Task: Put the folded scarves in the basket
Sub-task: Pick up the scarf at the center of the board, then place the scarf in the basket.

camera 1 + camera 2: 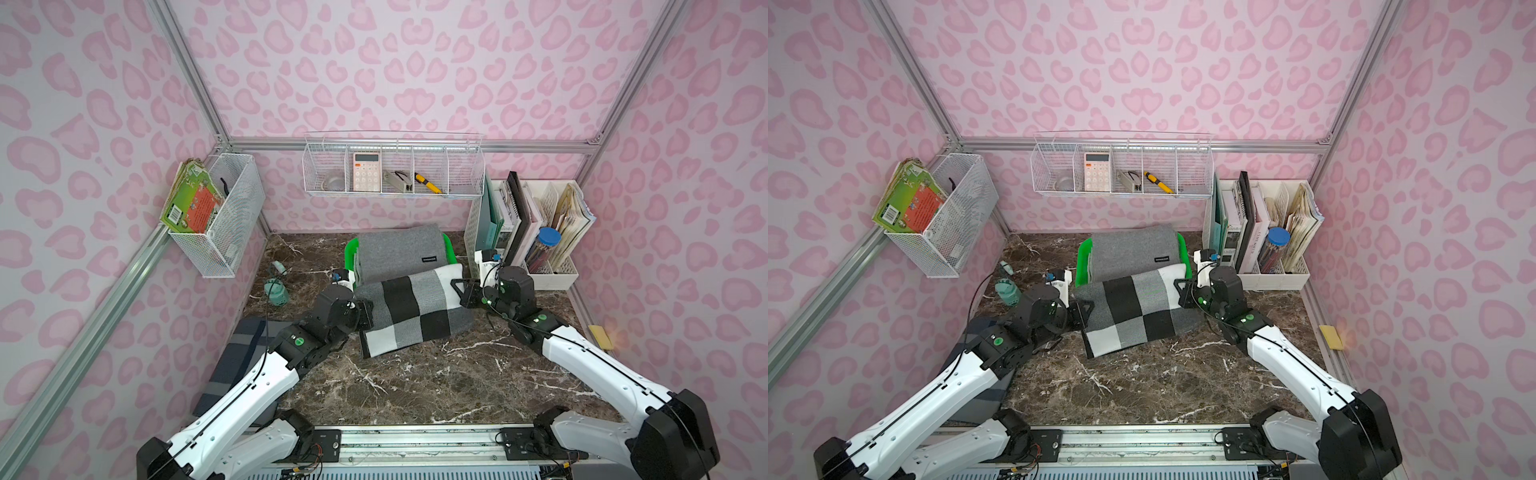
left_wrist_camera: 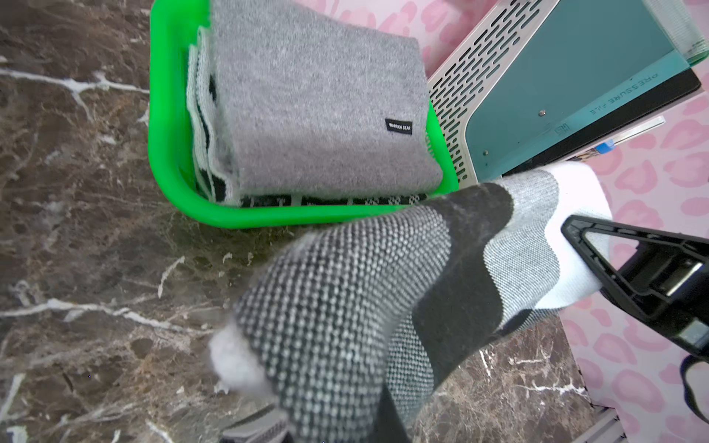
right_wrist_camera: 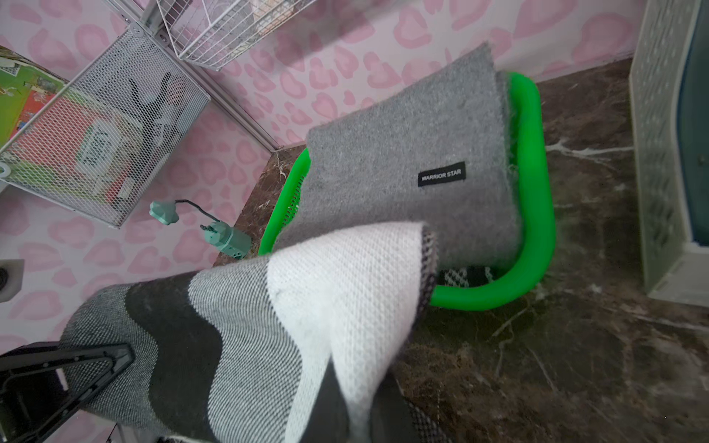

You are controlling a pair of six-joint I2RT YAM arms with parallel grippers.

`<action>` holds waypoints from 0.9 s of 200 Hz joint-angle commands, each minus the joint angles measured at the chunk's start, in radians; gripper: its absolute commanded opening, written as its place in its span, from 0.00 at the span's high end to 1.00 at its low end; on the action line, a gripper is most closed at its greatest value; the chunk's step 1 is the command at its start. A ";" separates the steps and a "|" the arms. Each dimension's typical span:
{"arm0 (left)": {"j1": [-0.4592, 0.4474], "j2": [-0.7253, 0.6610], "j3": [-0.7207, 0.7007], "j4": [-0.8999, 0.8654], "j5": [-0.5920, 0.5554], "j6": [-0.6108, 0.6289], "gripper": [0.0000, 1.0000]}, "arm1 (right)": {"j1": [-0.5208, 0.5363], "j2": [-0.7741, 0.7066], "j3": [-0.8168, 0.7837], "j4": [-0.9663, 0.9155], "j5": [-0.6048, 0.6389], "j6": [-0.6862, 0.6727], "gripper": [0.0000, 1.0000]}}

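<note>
I should next move my left gripper outward past the basket's front rim, over the grey scarf's charger-side far corner (image 1: 365, 237), and let go, because the checked scarf hangs short of it.
The folded scarf (image 1: 415, 307) (image 1: 1133, 311) is checked black, grey and white. It hangs stretched between my two grippers just in front of the basket (image 1: 351, 249) (image 1: 1084, 253). My left gripper (image 1: 368, 313) (image 2: 318, 433) is shut on its left end. On the white right end, my right gripper (image 1: 461, 291) (image 3: 356, 429) is shut. The bright green basket (image 2: 172, 153) (image 3: 537, 191) holds a grey folded scarf (image 1: 399, 249) over a black-and-white patterned one. The checked scarf's far edge is level with the basket's front rim. Its near edge droops towards the marble table.
A dark striped cloth (image 1: 237, 365) lies under my left arm. A teal desk lamp (image 1: 276, 291) sits left of the basket. Close to my right gripper, a white file organizer (image 1: 532, 232) stands to the right. A yellow sponge (image 1: 600, 336) lies at the right edge. White wire baskets (image 1: 395, 170) hang on the walls.
</note>
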 commanded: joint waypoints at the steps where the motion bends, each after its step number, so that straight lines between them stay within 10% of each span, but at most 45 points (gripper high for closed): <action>1: 0.045 0.061 0.065 0.053 -0.008 0.072 1.00 | -0.012 0.047 0.071 0.017 0.063 -0.043 1.00; 180: 0.444 0.786 0.609 0.289 0.375 0.221 1.00 | -0.130 0.708 0.688 0.061 0.063 -0.104 1.00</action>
